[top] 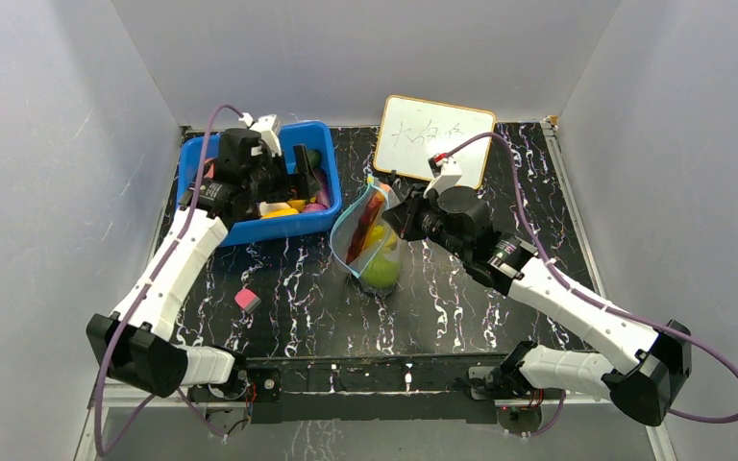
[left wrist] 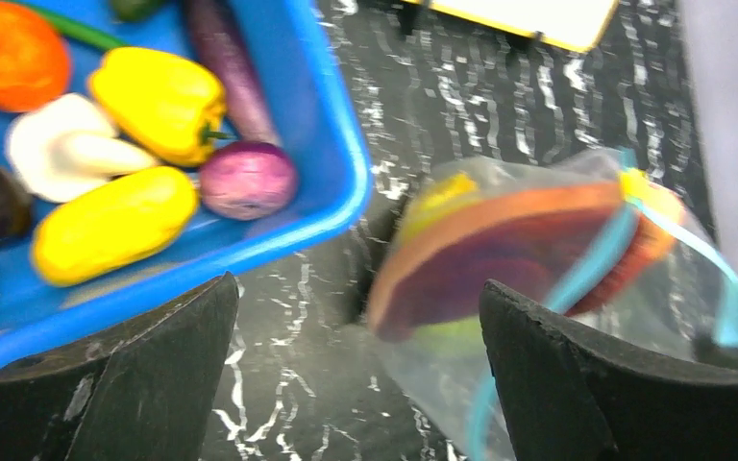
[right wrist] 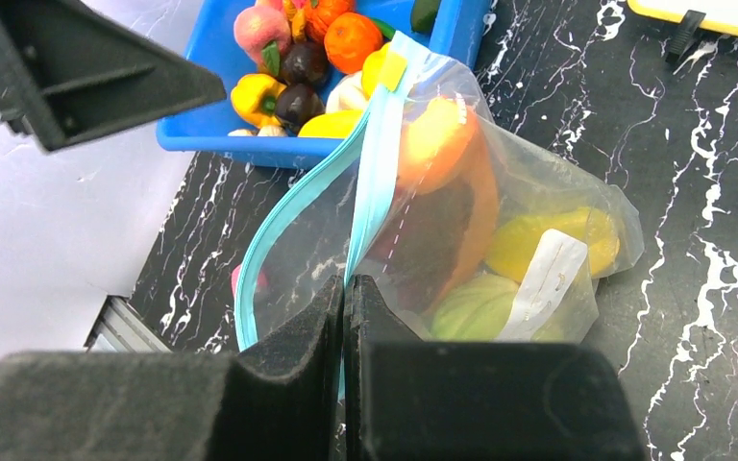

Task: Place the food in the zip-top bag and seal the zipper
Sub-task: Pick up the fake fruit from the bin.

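Observation:
The bin's pink fruit lies below my left gripper and to its left in the top view, so I will move that way and down, the bag (top: pixel 373 245) gaping open.
The clear zip-top bag (top: pixel 373 245) stands on the dark marbled table, right of the blue bin. It holds an orange-and-dark-red slice (right wrist: pixel 452 211), a green fruit (right wrist: pixel 476 307) and a yellow piece (right wrist: pixel 538 240). Its blue-teal zipper (right wrist: pixel 377 182) gapes apart on the left side. My right gripper (right wrist: pixel 344 288) is shut on the zipper strip at the bag's mouth and holds the mouth up. My left gripper (left wrist: pixel 357 288) is open and empty, hovering between the bin's corner and the bag (left wrist: pixel 663 288). More food (left wrist: pixel 159 96) lies in the bin.
The blue bin (top: pixel 192 163) with several toy fruits stands at the back left. A whiteboard (top: pixel 432 139) leans at the back centre. A small pink cube (top: pixel 247 299) lies on the table front left. Grey walls enclose the table.

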Motion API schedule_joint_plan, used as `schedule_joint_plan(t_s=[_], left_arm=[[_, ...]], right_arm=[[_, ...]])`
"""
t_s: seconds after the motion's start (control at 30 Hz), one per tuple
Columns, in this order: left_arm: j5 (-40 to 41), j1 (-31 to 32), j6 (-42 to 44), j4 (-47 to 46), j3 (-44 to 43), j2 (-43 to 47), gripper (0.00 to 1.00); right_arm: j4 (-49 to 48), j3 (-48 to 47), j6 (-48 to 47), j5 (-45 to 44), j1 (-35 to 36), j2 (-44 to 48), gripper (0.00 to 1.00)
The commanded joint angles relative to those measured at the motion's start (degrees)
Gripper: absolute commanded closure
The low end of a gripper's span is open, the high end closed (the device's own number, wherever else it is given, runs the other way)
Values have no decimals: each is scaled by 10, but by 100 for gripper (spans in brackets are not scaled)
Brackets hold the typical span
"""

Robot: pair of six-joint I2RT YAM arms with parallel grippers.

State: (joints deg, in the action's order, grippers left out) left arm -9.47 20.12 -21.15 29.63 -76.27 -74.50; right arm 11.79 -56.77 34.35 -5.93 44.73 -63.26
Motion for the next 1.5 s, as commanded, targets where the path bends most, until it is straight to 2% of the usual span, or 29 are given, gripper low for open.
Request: schedule_joint_plan(t_s=[0.0, 0.33, 0.47, 0.6, 0.8, 0.97, 1.2, 1.47], left_arm=[[45, -38, 38, 34, -32, -27, 5], [104, -117, 80, 10, -51, -107, 12], [151, -146, 93, -18, -55, -140, 14], [140, -180, 115, -38, -65, -169, 10], [175, -219, 115, -56, -93, -213, 7], [184, -230, 113, -89, -96, -232, 5], [211, -249, 107, -89, -117, -276, 3], [197, -267, 87, -152, -80, -278, 11]], right_arm=[[-37, 3, -13, 10, 0, 24, 100], [-43, 8, -15, 20, 1, 24, 100], [-43, 8, -15, 22, 1, 20, 100], [-43, 8, -14, 23, 0, 16, 100], [-41, 0, -13, 23, 0, 6, 100], [-38, -2, -15, 15, 1, -1, 100], [-34, -11, -18, 15, 0, -5, 100], [-21, -18, -25, 11, 0, -5, 100]])
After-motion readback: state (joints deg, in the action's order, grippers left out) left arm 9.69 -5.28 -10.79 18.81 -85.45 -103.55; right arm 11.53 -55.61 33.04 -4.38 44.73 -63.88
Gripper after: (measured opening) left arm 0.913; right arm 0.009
